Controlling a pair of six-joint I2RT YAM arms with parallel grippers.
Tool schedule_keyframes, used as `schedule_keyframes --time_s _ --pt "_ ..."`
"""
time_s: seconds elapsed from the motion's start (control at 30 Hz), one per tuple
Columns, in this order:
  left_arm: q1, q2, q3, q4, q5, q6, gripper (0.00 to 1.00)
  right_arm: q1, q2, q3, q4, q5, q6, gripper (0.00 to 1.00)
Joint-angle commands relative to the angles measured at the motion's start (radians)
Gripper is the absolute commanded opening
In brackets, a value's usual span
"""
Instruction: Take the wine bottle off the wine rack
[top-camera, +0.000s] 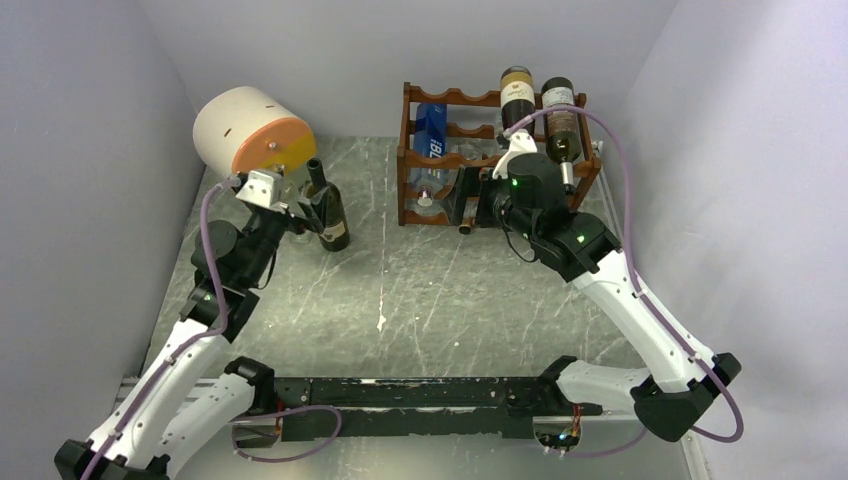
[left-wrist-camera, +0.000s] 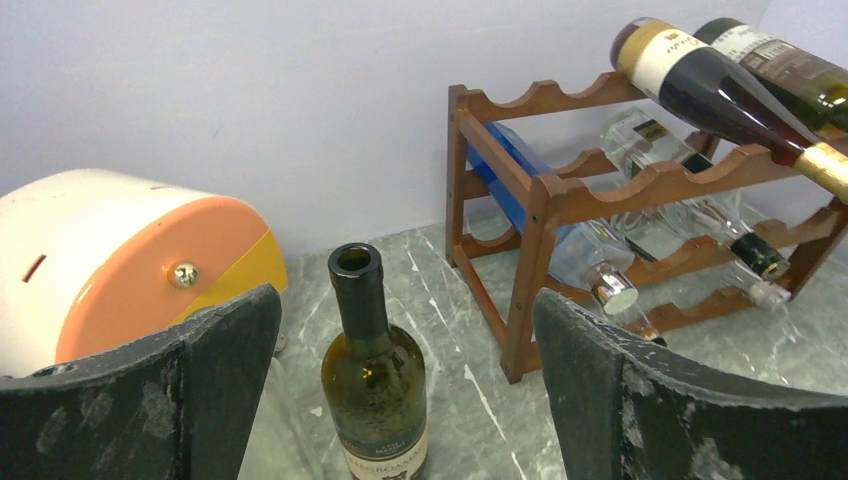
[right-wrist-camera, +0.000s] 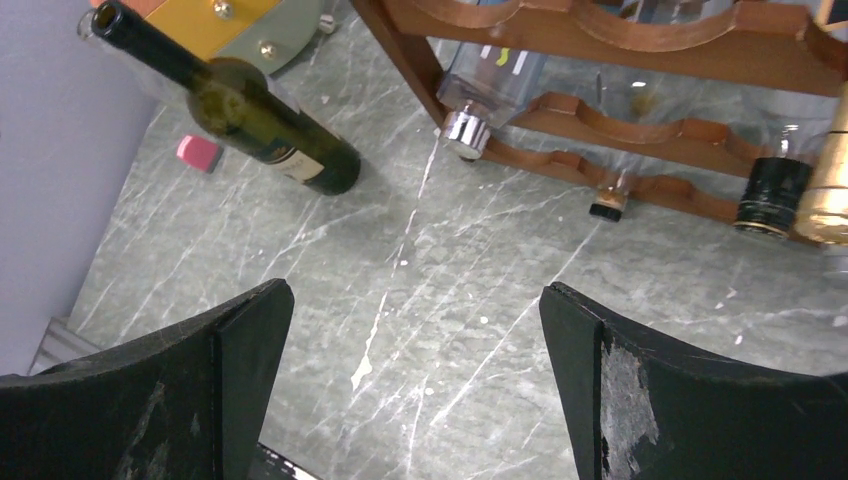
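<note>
I need to move my right gripper outward onto the gold-necked bottle next. The gold-necked bottle's dark body (top-camera: 516, 119) is outward of my right gripper's fingers and to their right in the top view.
A dark green wine bottle (top-camera: 330, 215) stands upright and uncorked on the marble table, left of the reddish-brown wine rack (top-camera: 408, 160). My left gripper (top-camera: 312, 212) is open just short of it. In the left wrist view the bottle (left-wrist-camera: 375, 390) stands free beyond the spread fingers of that gripper (left-wrist-camera: 405, 300), touching neither. Two more wine bottles (top-camera: 517, 95) (top-camera: 560, 118) lie on the rack's top tier. My right gripper (top-camera: 472, 208) hangs open and empty in front of the rack's lower tiers, and in its own view this gripper (right-wrist-camera: 415, 292) has only bare table under it.
A cream and orange rounded box (top-camera: 250, 128) stands at the back left behind the bottle. A blue bottle (top-camera: 430, 130) and clear bottles (left-wrist-camera: 650, 140) lie in the rack. A small pink block (right-wrist-camera: 198, 153) lies near the standing bottle. Walls close in on three sides.
</note>
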Motion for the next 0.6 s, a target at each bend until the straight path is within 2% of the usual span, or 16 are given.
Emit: schedule_keyframes --time_s 0.0,0.2,0.37,0.57 --pt "0.005 -0.057 0.03 -0.094 0.103 0.08 0.99 -0.001 -0.006 0.061 -0.054 0.1 -0.038 1.0" --pt "0.005 -0.126 0.038 -0.125 0.201 0.138 0.96 -0.002 0.034 0.14 -0.157 0.263 -0.075 1.0" --pt "0.005 -0.199 -0.025 -0.125 0.202 0.137 0.95 -0.018 0.136 0.247 -0.238 0.408 -0.106 1.0" --pt "0.005 -0.238 -0.049 -0.126 0.207 0.123 0.95 -0.153 0.236 0.337 -0.219 0.296 -0.145 1.0"
